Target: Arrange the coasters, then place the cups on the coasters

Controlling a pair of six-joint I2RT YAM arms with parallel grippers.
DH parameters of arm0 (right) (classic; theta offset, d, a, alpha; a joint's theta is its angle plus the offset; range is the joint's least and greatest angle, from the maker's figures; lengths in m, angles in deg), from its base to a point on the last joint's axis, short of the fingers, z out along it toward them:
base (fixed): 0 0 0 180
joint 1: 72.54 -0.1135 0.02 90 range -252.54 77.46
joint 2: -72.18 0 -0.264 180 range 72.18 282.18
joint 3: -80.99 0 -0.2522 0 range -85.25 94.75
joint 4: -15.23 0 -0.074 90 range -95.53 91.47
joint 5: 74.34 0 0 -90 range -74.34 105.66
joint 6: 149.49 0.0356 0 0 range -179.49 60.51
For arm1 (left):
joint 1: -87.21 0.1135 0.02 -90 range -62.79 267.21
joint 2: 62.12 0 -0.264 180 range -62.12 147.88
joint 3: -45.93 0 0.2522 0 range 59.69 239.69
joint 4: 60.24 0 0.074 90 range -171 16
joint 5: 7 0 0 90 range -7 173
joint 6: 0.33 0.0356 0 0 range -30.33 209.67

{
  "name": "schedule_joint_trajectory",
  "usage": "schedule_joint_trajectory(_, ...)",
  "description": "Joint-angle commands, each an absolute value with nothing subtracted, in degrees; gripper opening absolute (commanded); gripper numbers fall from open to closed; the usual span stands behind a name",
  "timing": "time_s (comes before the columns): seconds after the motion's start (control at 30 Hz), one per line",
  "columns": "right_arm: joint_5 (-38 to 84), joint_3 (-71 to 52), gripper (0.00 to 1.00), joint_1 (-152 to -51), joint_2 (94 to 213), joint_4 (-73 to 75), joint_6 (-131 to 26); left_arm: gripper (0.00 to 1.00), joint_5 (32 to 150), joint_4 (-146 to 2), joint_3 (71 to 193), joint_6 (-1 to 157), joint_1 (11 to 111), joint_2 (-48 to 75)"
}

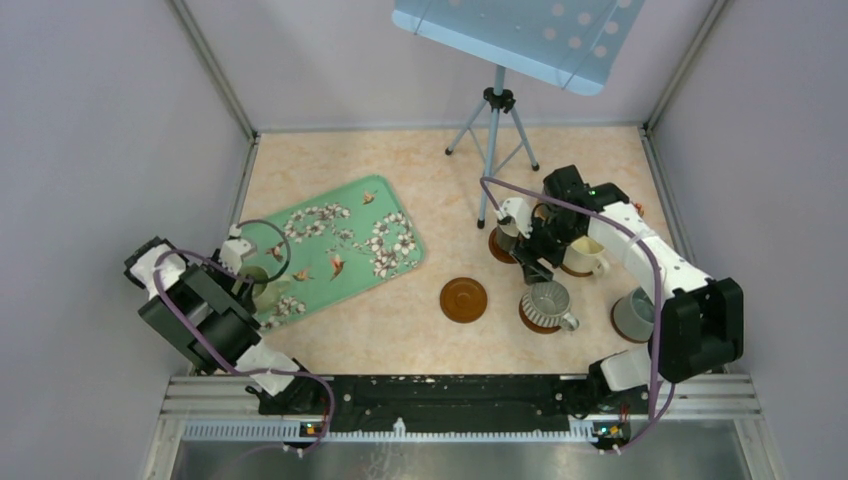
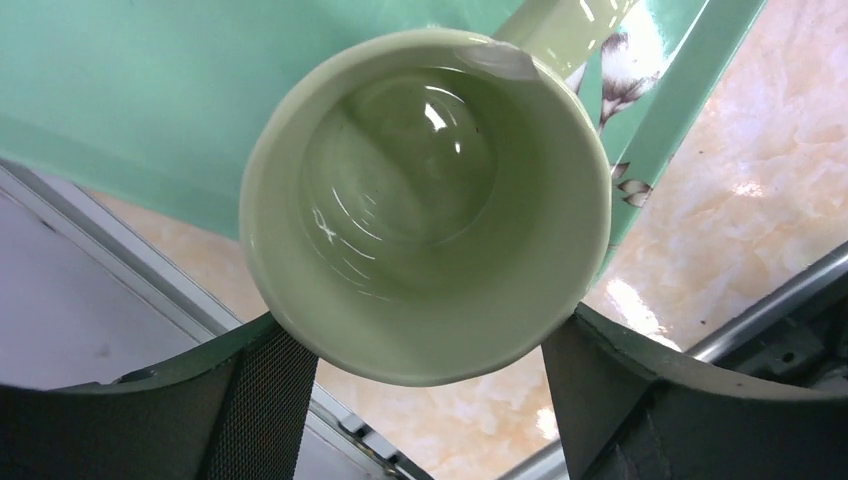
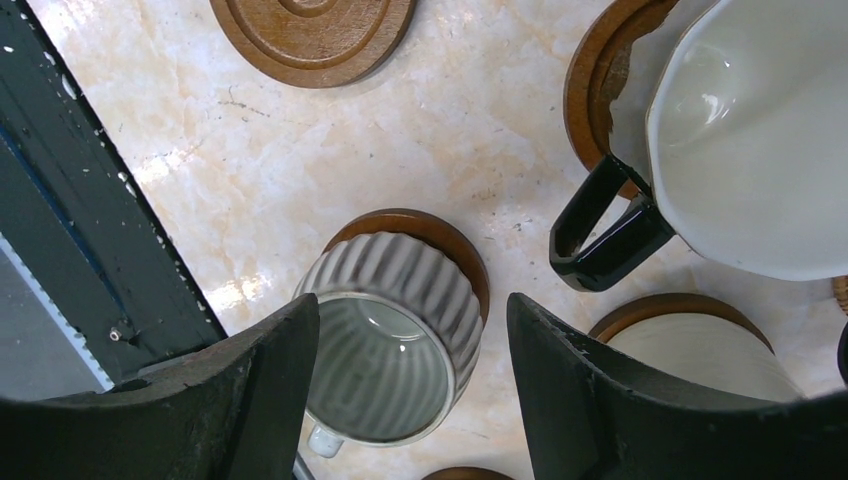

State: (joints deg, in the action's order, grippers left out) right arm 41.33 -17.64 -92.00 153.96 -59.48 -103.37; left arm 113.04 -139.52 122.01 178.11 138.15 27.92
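I should next move my right gripper to the left in the top view and down to grip the pale green cup's handle (image 1: 287, 282), because the left gripper leaves that handle free.
A pale green cup (image 2: 425, 200) stands on the left corner of the green floral tray (image 2: 120, 100). My left gripper (image 2: 422, 330) is around it, one finger at each of its sides. Over on the right, my right gripper (image 3: 412, 310) hangs open above the ribbed grey cup (image 3: 390, 330), which sits on a coaster (image 3: 450, 240). The dark cup with cream inside (image 3: 750, 130), the cream-white cup (image 1: 585, 257) and the grey-blue cup (image 1: 633, 313) also stand on that side. One bare coaster (image 1: 463, 299) lies in the middle of the table.
The floral tray (image 1: 340, 240) lies at an angle left of centre. A tripod (image 1: 493, 130) carrying a blue panel stands at the back. A black rail (image 1: 450, 400) runs along the near edge. Side walls close in on both sides.
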Motion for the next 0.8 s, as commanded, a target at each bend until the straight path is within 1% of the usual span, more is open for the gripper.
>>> schedule_joint_trajectory(0.0, 43.03, -14.63, 0.68, -92.52, 154.74, -59.66, -103.24, 0.82, 119.15, -138.45, 121.82, 184.28, 135.91, 28.51)
schedule_joint_trajectory(0.17, 43.72, -12.53, 0.67, -92.66, 156.62, -60.97, -102.24, 0.81, 122.48, -137.6, 122.13, 187.41, 133.67, 31.2)
schedule_joint_trajectory(0.37, 44.25, -12.04, 0.67, -93.25, 156.97, -59.08, -101.16, 0.81, 125.54, -136.13, 122.68, 189.06, 130.24, 33.37)
schedule_joint_trajectory(0.6, 44.83, -10.16, 0.66, -96.44, 158.95, -54.79, -98.12, 0.81, 126.17, -132.15, 122.03, 184.6, 122.33, 33.22)
schedule_joint_trajectory(0.77, 43.14, -9.61, 0.65, -101.34, 160.39, -46.31, -91.84, 0.79, 128.14, -129.67, 120.88, 179.12, 117.44, 32.77)
